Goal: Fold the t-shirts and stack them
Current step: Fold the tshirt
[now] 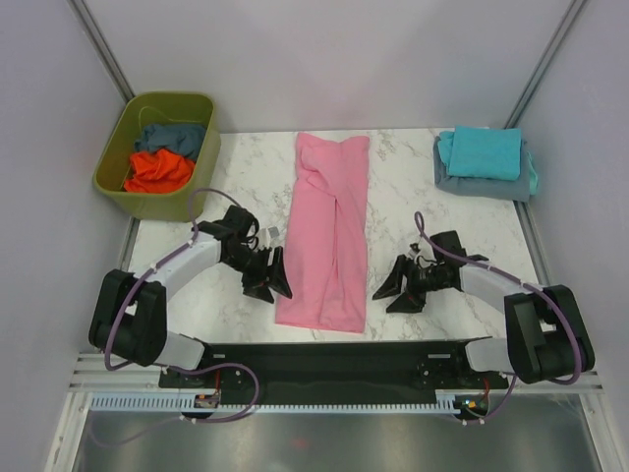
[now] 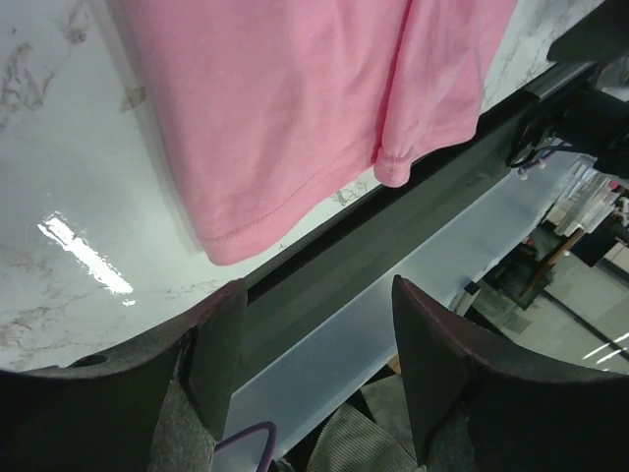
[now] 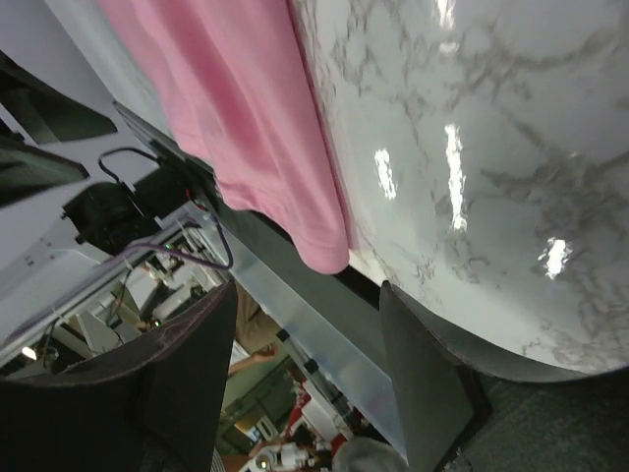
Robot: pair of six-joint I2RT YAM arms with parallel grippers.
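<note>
My right gripper is open and will next go down and to the left in the top view onto the pink t-shirt hem's closer corner [image 1: 360, 327] [image 3: 326, 258], which lies below it on that side.
A light pink t-shirt [image 1: 328, 231] lies folded into a long strip down the middle of the marble table; its near hem also shows in the left wrist view [image 2: 295, 118] and in the right wrist view [image 3: 246, 128]. My left gripper [image 1: 274, 280] is open and empty just left of the strip's near end. My right gripper [image 1: 393, 291] is open and empty just right of it. A folded turquoise shirt [image 1: 482, 152] lies on a folded slate-blue shirt [image 1: 472, 185] at the back right. An orange shirt [image 1: 157, 172] and another slate-blue one [image 1: 172, 136] are in the tub.
The olive-green tub [image 1: 116, 182] stands at the table's back left corner. The table's near edge and a black rail [image 1: 334, 356] run just below the pink shirt's hem. Grey walls close in the back and sides.
</note>
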